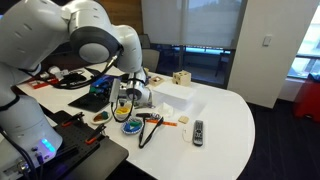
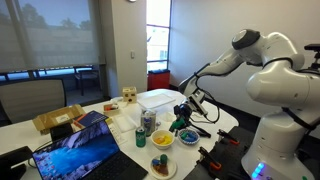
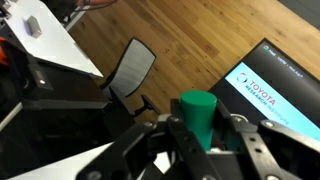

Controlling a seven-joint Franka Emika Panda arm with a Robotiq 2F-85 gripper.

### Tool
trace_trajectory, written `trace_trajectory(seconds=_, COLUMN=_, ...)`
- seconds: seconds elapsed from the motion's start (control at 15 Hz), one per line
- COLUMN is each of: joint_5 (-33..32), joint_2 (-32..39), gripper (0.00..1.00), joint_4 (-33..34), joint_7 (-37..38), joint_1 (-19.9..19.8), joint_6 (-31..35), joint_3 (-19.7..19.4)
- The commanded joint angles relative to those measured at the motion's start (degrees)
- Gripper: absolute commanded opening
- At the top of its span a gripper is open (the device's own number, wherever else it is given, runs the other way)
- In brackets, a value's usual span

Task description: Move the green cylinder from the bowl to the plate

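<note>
I will swing my gripper past the yellow-green bowl next and lower it over the white plate to release, since the green cylinder still hangs away from that plate.
My gripper is shut on the green cylinder, a short green block that stands up between the two black fingers in the wrist view. In an exterior view the gripper hangs above the table with the green cylinder at its tip, just above and beside the small yellow bowl. The blue round dish with mixed-colour bits lies nearer the table's front. In an exterior view the gripper hovers over the bowl, with the blue dish in front.
An open laptop and a can stand next to the bowl. A white box, a remote, a black-handled tool and black cables lie on the white table. An office chair shows on the wooden floor.
</note>
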Motion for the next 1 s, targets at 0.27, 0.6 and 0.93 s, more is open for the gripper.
trace_trajectory(seconds=0.27, joint_5=12.2, joint_2=-11.8, gripper=0.08, joint_4=4.0, joint_7=6.9, joint_1=28.2, joint_6=-10.4, joint_3=-23.1)
trace_trajectory(seconds=0.6, joint_5=12.8, joint_2=-13.3, gripper=0.08, joint_4=4.1, joint_7=12.4, joint_1=44.9, joint_6=-8.3, joint_3=-35.8)
trace_trajectory(seconds=0.93, joint_5=12.2, joint_2=-11.8, gripper=0.08, joint_4=4.7, joint_7=17.2, joint_1=54.3, joint_6=-3.0, joint_3=-40.6)
